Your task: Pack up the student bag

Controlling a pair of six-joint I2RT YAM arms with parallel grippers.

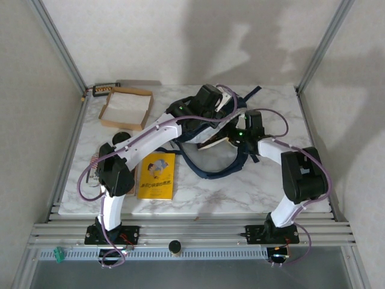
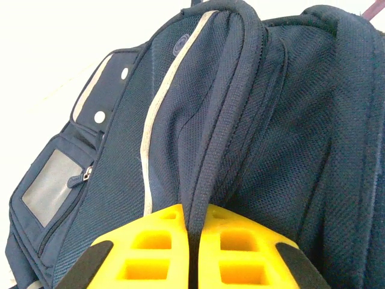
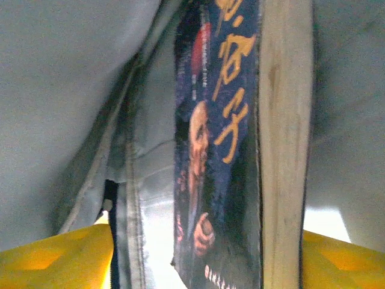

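The bag's fold in my left gripper should next go down slightly back toward the grey lining of the open bag, as the dark blue book already stands inside.
The navy student bag lies at the middle back of the table, its dark straps trailing toward me. My left gripper is shut on a ridge of the bag's fabric at its top, holding it up. My right gripper is inside the bag, among the grey lining. Its yellow fingers stand wide apart. Between them a book with a dark blue cover and orange characters stands on edge, close to the right finger, with a gap to the left finger.
A yellow book lies flat on the marble table, near the left arm. A shallow brown cardboard box sits at the back left, with small items behind it. Metal frame posts stand at both back corners.
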